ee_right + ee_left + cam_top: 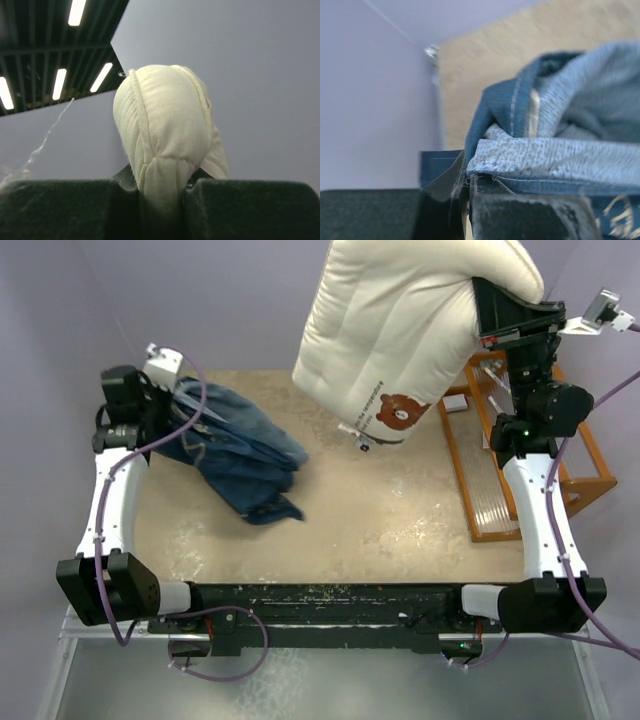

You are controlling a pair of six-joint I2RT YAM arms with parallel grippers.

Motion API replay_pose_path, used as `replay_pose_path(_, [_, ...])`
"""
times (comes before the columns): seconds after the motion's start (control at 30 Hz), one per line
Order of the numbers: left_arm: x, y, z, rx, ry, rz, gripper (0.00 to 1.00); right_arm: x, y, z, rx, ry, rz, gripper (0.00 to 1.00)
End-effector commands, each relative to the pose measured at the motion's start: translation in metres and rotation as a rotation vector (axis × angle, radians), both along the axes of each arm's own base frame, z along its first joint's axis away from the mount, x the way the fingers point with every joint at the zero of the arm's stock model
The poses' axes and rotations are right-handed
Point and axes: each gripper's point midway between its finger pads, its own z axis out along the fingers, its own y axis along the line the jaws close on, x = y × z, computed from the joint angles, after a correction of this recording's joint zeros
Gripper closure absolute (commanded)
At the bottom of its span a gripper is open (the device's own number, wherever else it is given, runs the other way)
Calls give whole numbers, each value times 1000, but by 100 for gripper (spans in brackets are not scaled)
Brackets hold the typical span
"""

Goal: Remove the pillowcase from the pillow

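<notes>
I need to swing my right gripper left in the top view next, lower the pillow [410, 330] and let it go, because clear tabletop beside the pillowcase lies below on that side.
The dark blue pillowcase [245, 455] lies crumpled on the left half of the table, empty and apart from the pillow. My left gripper [160, 400] is shut on its far left edge; in the left wrist view the pillowcase hem [555, 155] is pinched between the jaws of the left gripper [467, 195]. The cream pillow [410, 330] hangs high above the table's right side, with a brown bear label at its lower corner. My right gripper [497, 310] is shut on its upper right corner. In the right wrist view the pillow [165, 120] bulges out of the right gripper [162, 200].
An orange wooden rack [478, 490] with clear ribbed panels stands along the table's right edge, under the right arm. The tan tabletop [380, 520] is walled by lilac panels at the back and sides.
</notes>
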Motion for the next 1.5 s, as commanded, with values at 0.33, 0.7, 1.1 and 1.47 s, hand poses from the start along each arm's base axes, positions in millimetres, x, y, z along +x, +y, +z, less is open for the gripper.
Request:
replay_pose_path(0.33, [-16,-43,70,-149,12,-216,1,20,6,-12,-286,19,-337,100])
replay_pose_path(0.7, [-55,-61,84,-198,48,-273,1,62,147,-97,-770,3,-455,100])
replay_pose_path(1.1, [-47,-27,94,-117,-18,-119,1,-28,297,-354,-1142,157,-62,100])
replay_pose_path(1.47, [-51,-33,64,-160,-9,-125,1,-35,286,-386,-1007,494,45,0])
